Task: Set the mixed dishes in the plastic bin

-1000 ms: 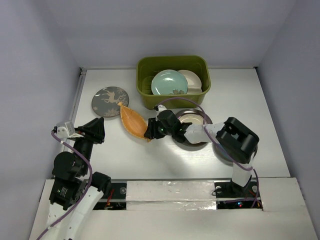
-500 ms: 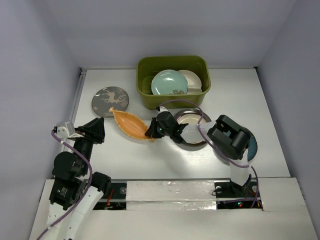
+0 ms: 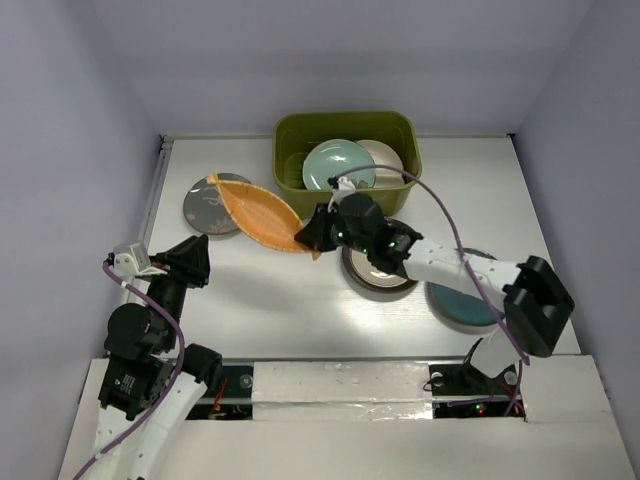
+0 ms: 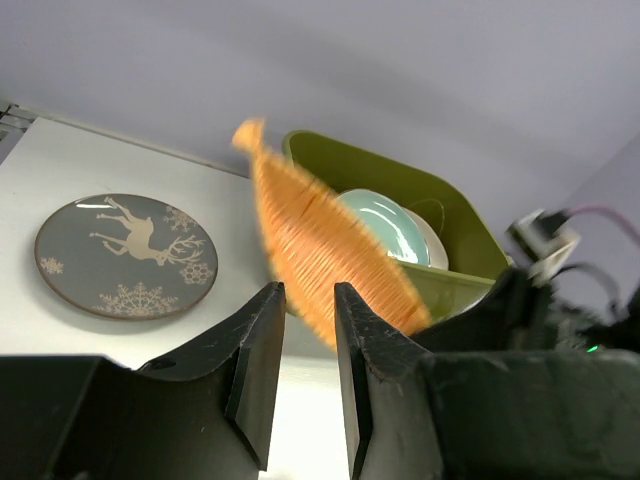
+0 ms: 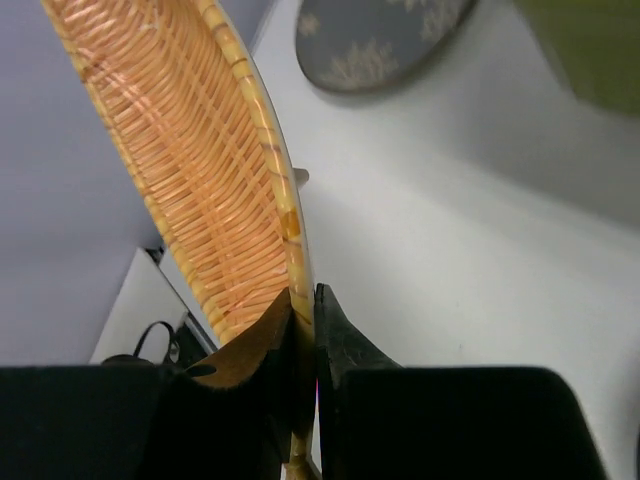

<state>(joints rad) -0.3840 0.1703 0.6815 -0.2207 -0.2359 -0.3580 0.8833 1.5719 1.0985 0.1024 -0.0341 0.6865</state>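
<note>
The teal plate in the bin is outward of my right gripper, so the gripper will next carry the orange plate point(image 3: 255, 212) outward over the bin's near side, lower it and release it.
My right gripper point(image 3: 312, 235) is shut on the rim of the orange leaf-shaped plate point(image 3: 255, 212) and holds it tilted above the table, left of the olive-green plastic bin point(image 3: 345, 120). In the right wrist view the plate's woven rim point(image 5: 285, 215) sits pinched between the jaws of the gripper point(image 5: 305, 305). The bin holds a teal round plate point(image 3: 335, 165) and a cream plate point(image 3: 387, 158). The grey deer plate point(image 3: 208, 205) lies on the table, partly covered by the orange plate. My left gripper point(image 4: 305, 300) is slightly open and empty, near the front left point(image 3: 190, 262).
A brown-rimmed cream plate point(image 3: 375, 275) lies under my right forearm. A teal plate point(image 3: 465, 305) lies at the right by the right arm's base. The left wrist view shows the orange plate point(image 4: 320, 250), the deer plate point(image 4: 125, 255) and the bin point(image 4: 450, 195).
My right gripper has lifted the orange leaf-shaped plate off the table and carried it up and back toward the bin. The right arm has stretched out, uncovering the teal plate. The left arm is still.
</note>
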